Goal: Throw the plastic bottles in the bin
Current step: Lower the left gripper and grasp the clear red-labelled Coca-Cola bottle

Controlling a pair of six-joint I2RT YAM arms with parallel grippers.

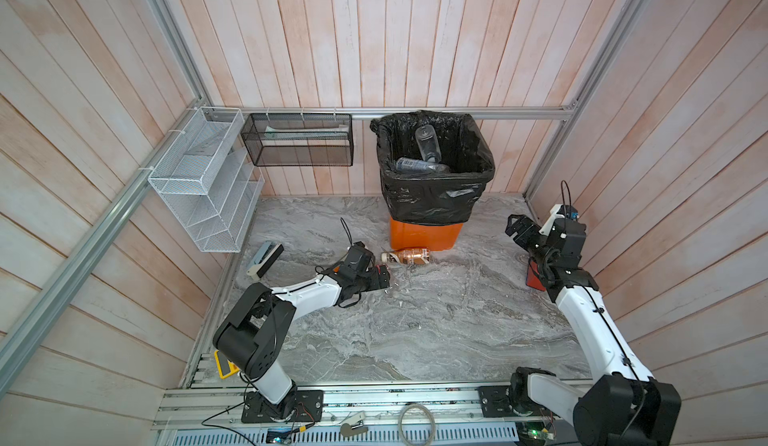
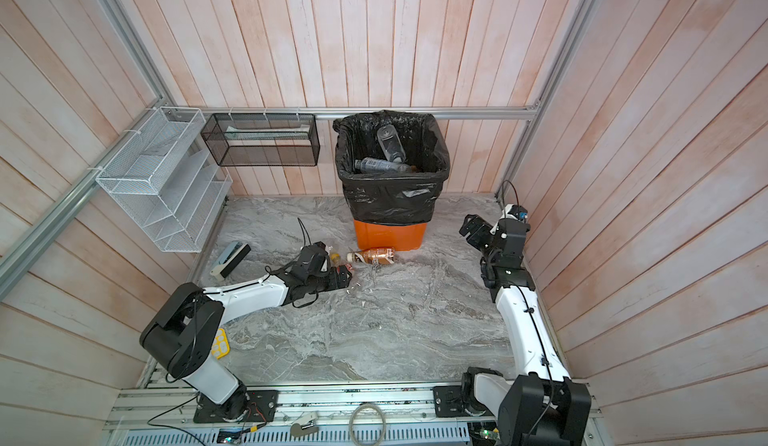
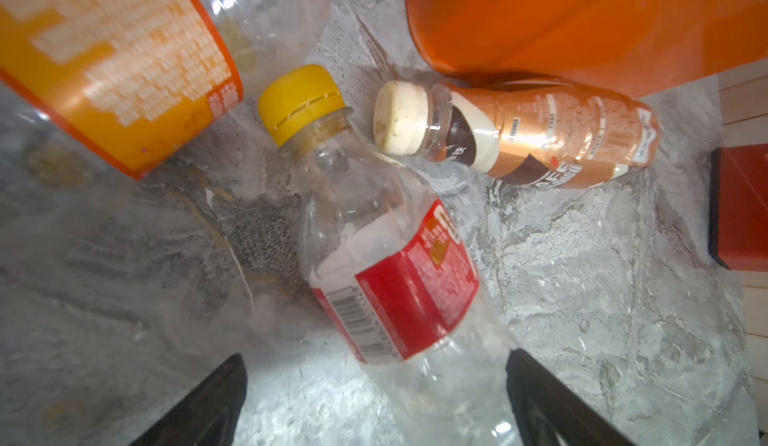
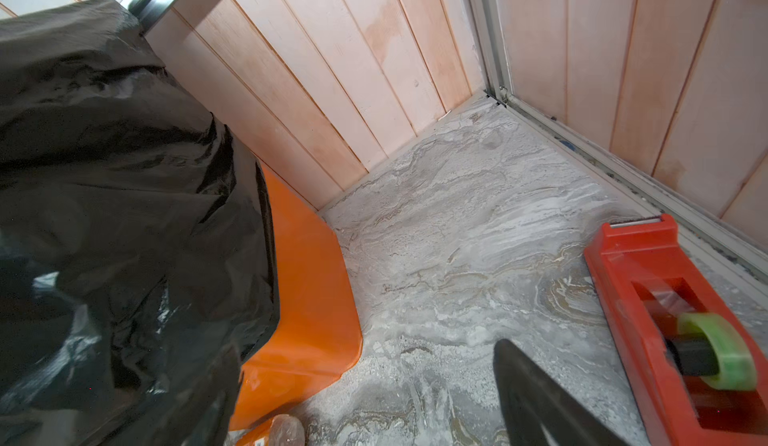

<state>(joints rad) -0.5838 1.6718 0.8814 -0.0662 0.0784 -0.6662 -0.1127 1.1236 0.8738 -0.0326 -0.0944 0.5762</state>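
Note:
My left gripper lowers its open fingers around the clear base of the red-labelled bottle [image 3: 448,394] next, since that base lies just below the gripper, between my fingers.
The bin [image 1: 426,234] is orange with a black bag over its rim [image 2: 392,199], and it stands at the back wall with plastic bottles [image 1: 428,145] inside. In the left wrist view three bottles lie on the floor: a clear one with a red label and yellow cap [image 3: 395,257], an orange-labelled one [image 3: 124,70], and a brown one with a cream cap [image 3: 540,132]. My left gripper [image 3: 374,361] is open, low over the floor, its jaws on either side of the red-labelled bottle's base. The brown bottle [image 1: 409,256] lies in front of the bin. My right gripper [image 1: 515,226] hangs open and empty beside the bin [image 4: 307,290].
A red tape dispenser [image 4: 665,319] sits by the right wall under the right arm. A white wire rack [image 1: 203,182] and a black mesh basket [image 1: 299,138] hang on the walls. A grey device [image 1: 266,259] lies at the left wall, and a yellow calculator [image 2: 220,342] by the left arm's base.

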